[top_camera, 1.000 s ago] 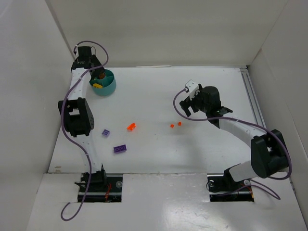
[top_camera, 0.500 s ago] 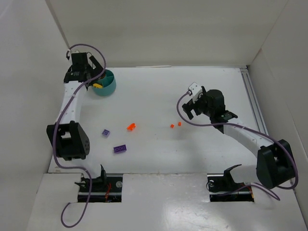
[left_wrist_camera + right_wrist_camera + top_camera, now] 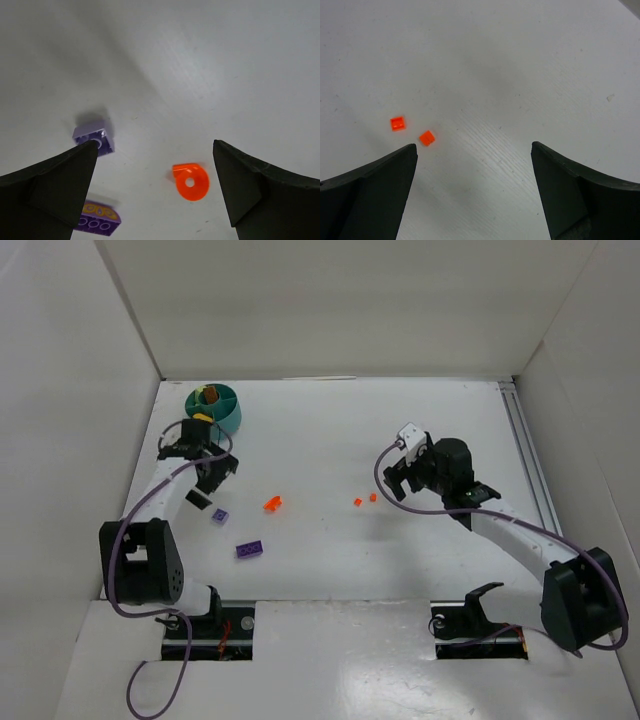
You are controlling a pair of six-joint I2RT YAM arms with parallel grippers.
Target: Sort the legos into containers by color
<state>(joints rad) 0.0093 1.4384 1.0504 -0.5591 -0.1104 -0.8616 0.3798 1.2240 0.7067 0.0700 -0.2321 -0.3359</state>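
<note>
Next, my left gripper draws its open fingers back and lowers them around the sides of the lavender lego, as it lies below and back toward the base.
The round teal tub of containers stands at the far left, with an orange-brown lego and a yellow lego in its compartments. My left gripper hangs open and empty above the table, just near of the tub. Below it lie a lavender lego, a purple lego and a round red-orange lego. My right gripper is open and empty, to the right of two small red-orange legos.
White walls box in the table on the left, back and right. A rail runs along the right edge. Both arm bases sit at the near edge.
My left gripper opened at the tub, then swung back toward the near side and now hovers by the lavender lego. The right arm shifted slightly to the right.
</note>
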